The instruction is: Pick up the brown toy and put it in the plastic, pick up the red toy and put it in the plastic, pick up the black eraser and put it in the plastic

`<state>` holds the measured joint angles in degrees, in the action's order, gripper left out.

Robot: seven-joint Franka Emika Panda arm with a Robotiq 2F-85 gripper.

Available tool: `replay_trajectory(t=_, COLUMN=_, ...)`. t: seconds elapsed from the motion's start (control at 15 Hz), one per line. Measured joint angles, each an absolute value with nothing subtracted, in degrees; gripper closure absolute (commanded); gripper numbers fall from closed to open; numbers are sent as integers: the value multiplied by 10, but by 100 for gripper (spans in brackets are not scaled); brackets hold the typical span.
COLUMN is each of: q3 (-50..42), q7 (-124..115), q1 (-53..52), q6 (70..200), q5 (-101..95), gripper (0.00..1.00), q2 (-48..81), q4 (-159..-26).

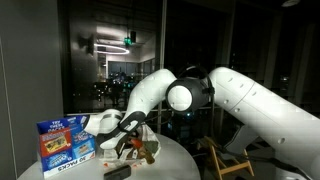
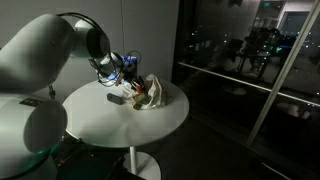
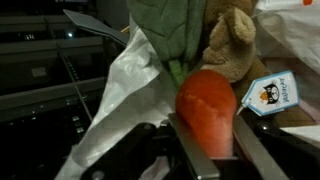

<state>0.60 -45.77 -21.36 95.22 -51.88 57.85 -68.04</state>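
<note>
My gripper lowers the red toy a little into the plastic bag next and releases it beside the brown toy, since the bag lies open beneath.
In the wrist view my gripper is shut on the red toy, a round orange-red shape with green leaves. The brown toy, a plush, lies just beyond it against the white plastic bag. In both exterior views my gripper hovers over the plastic bag on the round white table. The black eraser lies on the table beside the bag; it also shows in an exterior view.
A blue and red box stands on the table near the bag. A wooden chair is beside the table. Dark glass windows surround the scene. A white tag with a cat picture hangs near the toys.
</note>
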Motion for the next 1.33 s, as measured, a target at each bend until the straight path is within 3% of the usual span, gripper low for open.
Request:
replay_trajectory(t=0.13, q3=6, q7=-451, q1=-215, q6=986, q5=-519, gripper=88, q2=589, q4=-670)
replay_trajectory(t=0.2, q3=6, q7=-449, q1=-215, q6=1002, q5=-519, gripper=54, q2=592, q4=-668)
replay_trajectory(t=0.33, q3=5, q7=-447, q1=-215, q6=1024, q5=-519, gripper=47, q2=596, q4=-664)
replay_trajectory(t=0.73, q3=-2, q7=-447, q1=-220, q6=1062, q5=-538, gripper=2, q2=597, q4=-665)
replay_trajectory(t=1.33, q3=51, q7=-409, q1=-247, q6=1111, q5=-567, gripper=0, q2=541, q4=-742)
